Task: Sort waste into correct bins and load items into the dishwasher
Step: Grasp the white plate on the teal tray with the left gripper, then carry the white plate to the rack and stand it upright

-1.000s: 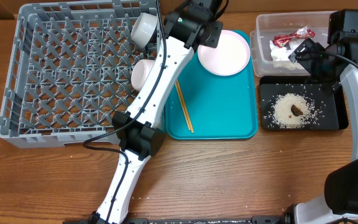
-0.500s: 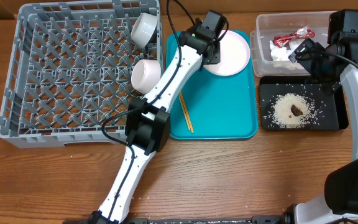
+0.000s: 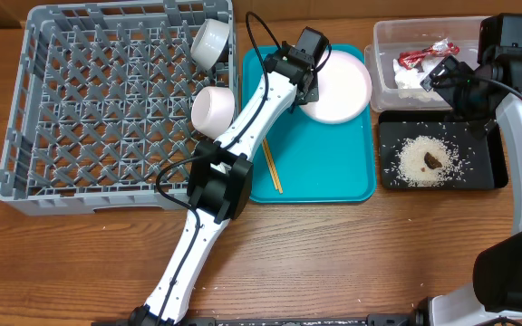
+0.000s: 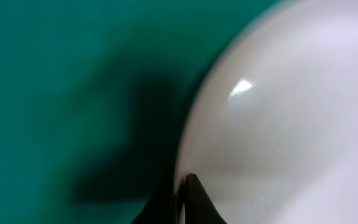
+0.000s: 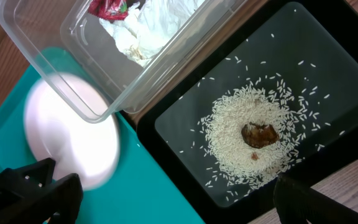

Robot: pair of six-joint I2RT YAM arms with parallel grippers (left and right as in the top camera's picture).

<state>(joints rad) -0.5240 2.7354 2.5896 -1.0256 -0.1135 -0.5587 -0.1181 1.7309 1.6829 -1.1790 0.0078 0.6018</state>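
My left gripper rises next, moves to the left in the overhead view, lowers the plate and releases it, since rack (image 3: 107, 109) slots (image 3: 178, 45) beside the far bowl are empty there.
The pale plate (image 3: 341, 86) lies at the far end of the teal tray (image 3: 333, 177). My left gripper (image 3: 308, 86) is shut on its left rim; in the left wrist view both dark fingers (image 4: 194, 202) pinch the plate (image 4: 291, 112) edge. Chopsticks (image 3: 270, 163) lie on the tray's left side. Two white bowls (image 3: 214, 41) (image 3: 213, 107) sit at the grey dish rack's (image 3: 107, 109) right side. My right gripper (image 3: 451, 77) hangs open above the black tray (image 5: 179, 134) holding rice (image 5: 253, 134). The clear tub (image 3: 383, 63) contains the red wrapper (image 3: 420, 56) and napkin (image 3: 410, 80).
The left arm stretches from the table's front edge across the rack's right wall to the teal tray. The tub and black tray stand close together to the right of the teal tray. Bare wooden table lies in front of them.
My left gripper has come down onto the plate and shut on its rim. The plate has shifted slightly right. The right arm has not moved.
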